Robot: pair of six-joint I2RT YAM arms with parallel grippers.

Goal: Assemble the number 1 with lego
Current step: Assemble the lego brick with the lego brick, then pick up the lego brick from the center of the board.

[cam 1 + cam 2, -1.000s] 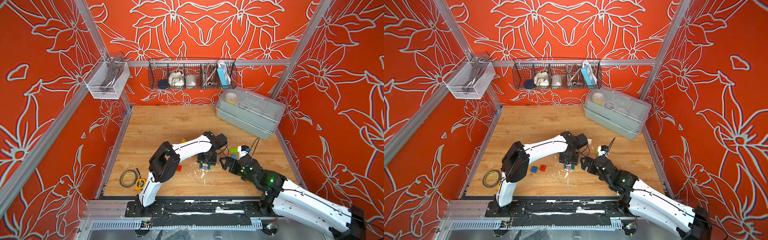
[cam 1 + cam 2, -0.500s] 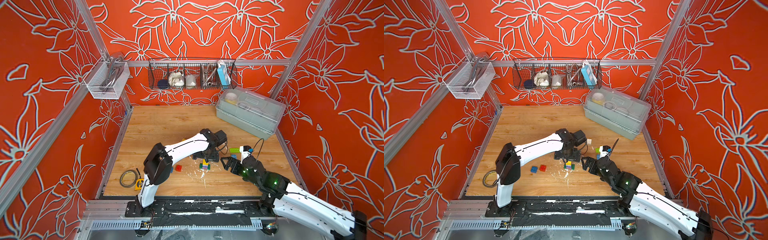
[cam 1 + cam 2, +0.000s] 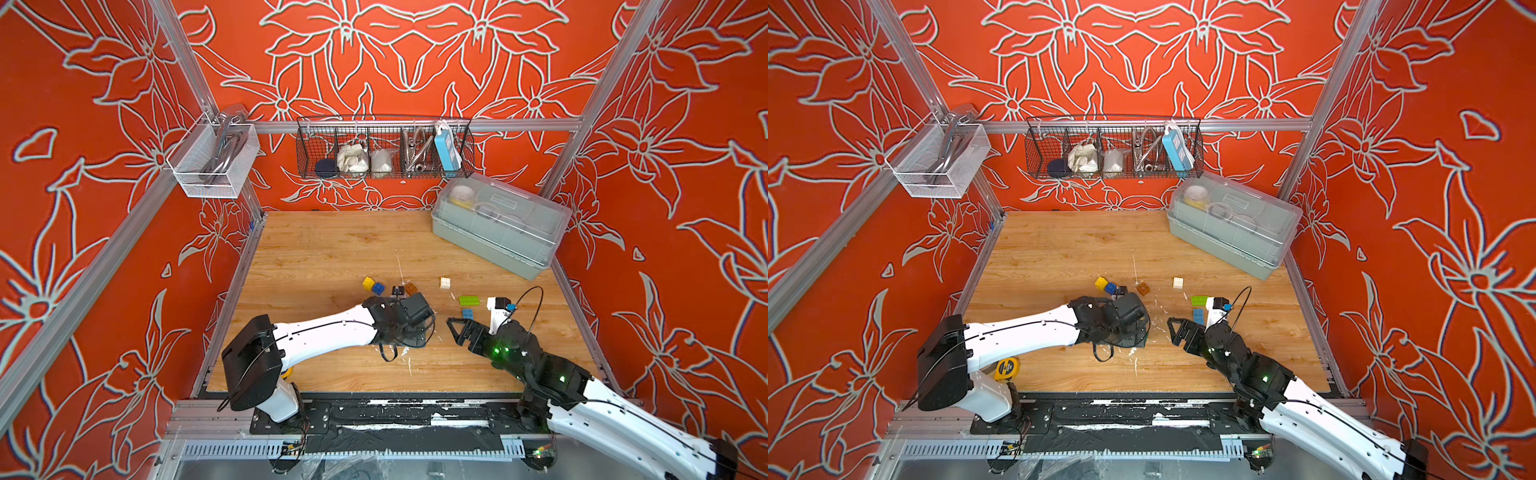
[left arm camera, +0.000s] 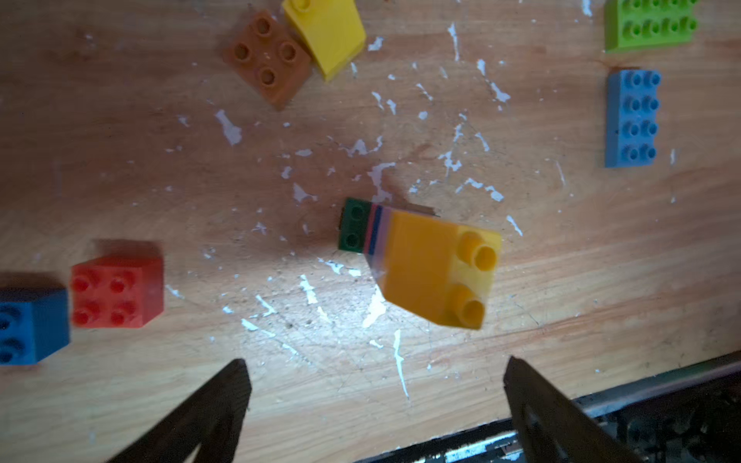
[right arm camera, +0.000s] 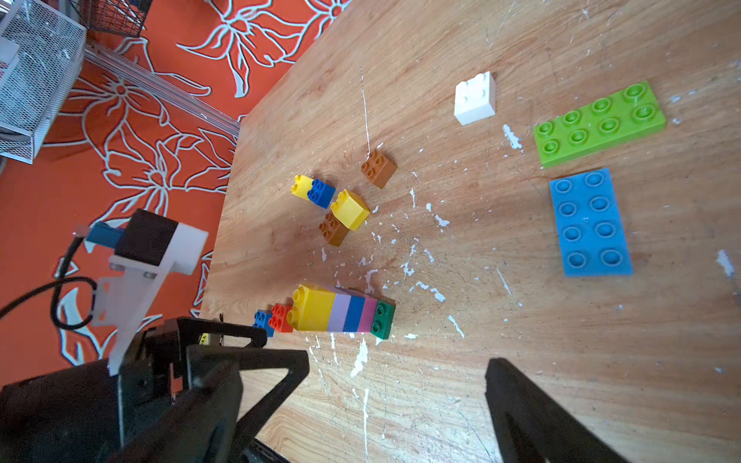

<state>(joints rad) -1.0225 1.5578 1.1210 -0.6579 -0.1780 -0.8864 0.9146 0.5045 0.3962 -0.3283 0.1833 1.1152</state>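
The yellow top brick (image 4: 443,270) is below the open fingers of my left gripper, nearer one finger. I should move my left gripper over the stack and lower its open fingers to both sides of that brick.
A lego stack (image 4: 421,264) stands on the table on its dark green base, with pink, blue, lilac and yellow bricks above it. It also shows in the right wrist view (image 5: 341,312). My left gripper (image 4: 373,385) hangs open above it, holding nothing, and its wrist (image 3: 399,320) hides the stack in both top views. My right gripper (image 5: 393,385) is open and empty just to the stack's right (image 3: 457,330). Loose red (image 4: 116,290) and blue (image 4: 28,324) bricks sit on the stack's left. Lime (image 5: 599,122) and light blue (image 5: 589,222) plates lie to its right.
Behind the stack are a brown brick (image 5: 333,232) touching a yellow one (image 5: 350,209), a joined yellow-blue pair (image 5: 312,190), another brown brick (image 5: 379,168) and a white one (image 5: 475,98). A lidded grey box (image 3: 498,224) stands at the back right. A tape measure (image 3: 1007,368) lies front left.
My left gripper has opened and let go of the stack, then lifted clear above it. The left elbow swung outward to the left. My right gripper stayed open and drew back slightly.
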